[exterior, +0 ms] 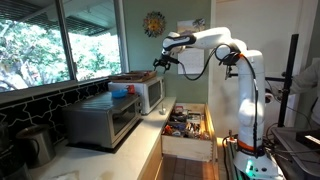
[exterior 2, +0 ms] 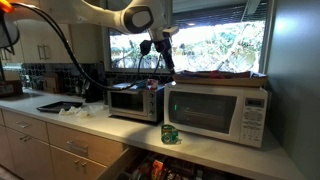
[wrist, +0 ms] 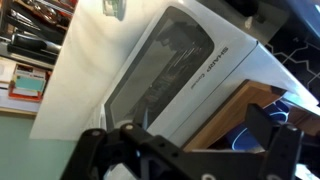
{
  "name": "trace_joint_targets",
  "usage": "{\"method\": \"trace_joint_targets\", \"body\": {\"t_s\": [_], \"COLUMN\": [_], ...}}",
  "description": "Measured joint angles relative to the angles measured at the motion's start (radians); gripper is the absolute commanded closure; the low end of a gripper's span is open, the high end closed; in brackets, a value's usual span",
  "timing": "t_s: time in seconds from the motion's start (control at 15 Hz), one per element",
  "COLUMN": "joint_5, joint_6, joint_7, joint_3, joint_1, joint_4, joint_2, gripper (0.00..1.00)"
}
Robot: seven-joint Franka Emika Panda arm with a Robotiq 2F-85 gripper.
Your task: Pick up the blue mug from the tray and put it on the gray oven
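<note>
Next, my gripper moves down and outward past the microwave's front onto the blue mug's rim [wrist: 240, 136]. The mug's rim still lies farther outward than my open fingers.
The blue mug [wrist: 245, 140] shows only in the wrist view, as a dark-blue rim on the reddish-brown tray [wrist: 238, 108]. The tray lies on top of the white microwave [wrist: 170, 70]; it also shows in both exterior views [exterior: 130, 76] [exterior 2: 215, 74]. My gripper [wrist: 195, 150] is open and empty, still short of the tray, with the mug farther outward than its fingers. In both exterior views the gripper [exterior: 160, 63] [exterior 2: 160, 58] hangs near the tray's end. The gray oven [exterior: 105, 120] [exterior 2: 133, 100] stands beside the microwave.
A blue item with a red bit [exterior: 120, 90] sits on the gray oven's top. A dark metal jug [exterior: 35, 145] stands near the counter's end. A green tape dispenser [exterior 2: 170, 133] stands in front of the microwave. A drawer of utensils [exterior: 186, 125] is open below the counter.
</note>
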Motion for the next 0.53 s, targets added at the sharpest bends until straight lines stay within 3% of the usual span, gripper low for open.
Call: {"method": "trace_joint_targets", "body": {"t_s": [0.27,0.53], "joint_5": [-0.002,-0.003], "joint_6": [-0.006,0.0], "joint_7": [-0.125,-0.134], "joint_3": [-0.029,-0.031], "joint_1": [-0.008,-0.008], "joint_4": [0.188,0.228], "joint_2": [0.14,0.17], "gripper": [0.0,0.0]}}
